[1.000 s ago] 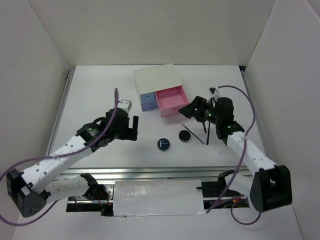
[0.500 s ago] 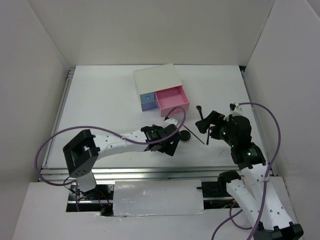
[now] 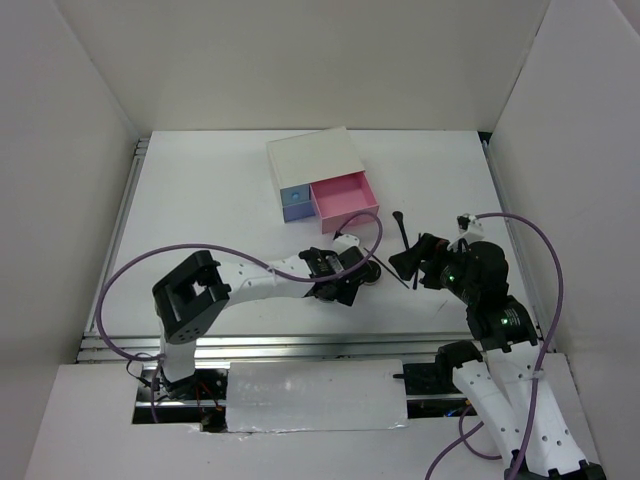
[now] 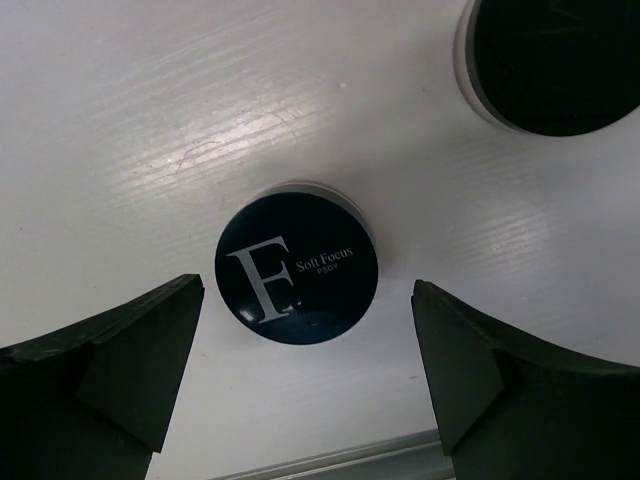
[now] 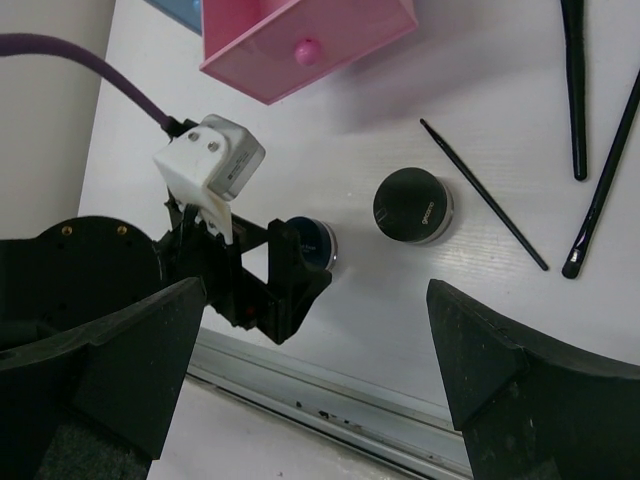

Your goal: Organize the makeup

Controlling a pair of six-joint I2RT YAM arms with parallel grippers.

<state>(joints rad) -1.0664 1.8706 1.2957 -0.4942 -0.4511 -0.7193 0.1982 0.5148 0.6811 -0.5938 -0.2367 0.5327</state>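
I will next lower my left gripper over the round dark-blue compact (image 4: 296, 262) and close on its opposite sides, because the open fingers are already on both sides of it from above.
In the left wrist view the round dark-blue compact (image 4: 296, 262) marked "F" lies flat on the table. My left gripper (image 4: 305, 380) hangs open just above and near of it, one finger on each side, touching nothing. The black jar (image 4: 550, 60) sits beyond it to the right. In the top view the left gripper (image 3: 340, 285) covers the compact, beside the jar (image 3: 370, 272). My right gripper (image 3: 405, 262) is open and empty, raised to the right of the jar. The right wrist view shows the compact (image 5: 318, 243), the jar (image 5: 412, 206), a thin brush (image 5: 485, 195) and two thicker brushes (image 5: 575, 90).
The white box (image 3: 310, 155) stands at the back with its pink drawer (image 3: 345, 200) pulled open and its blue drawer (image 3: 296, 204) shut. A metal rail (image 5: 330, 395) runs along the table's near edge. White walls enclose the table on three sides.
My left arm has swung right from the table's left side and lowered its open gripper over the compact. My right arm has drawn back from the pink drawer toward the near right.
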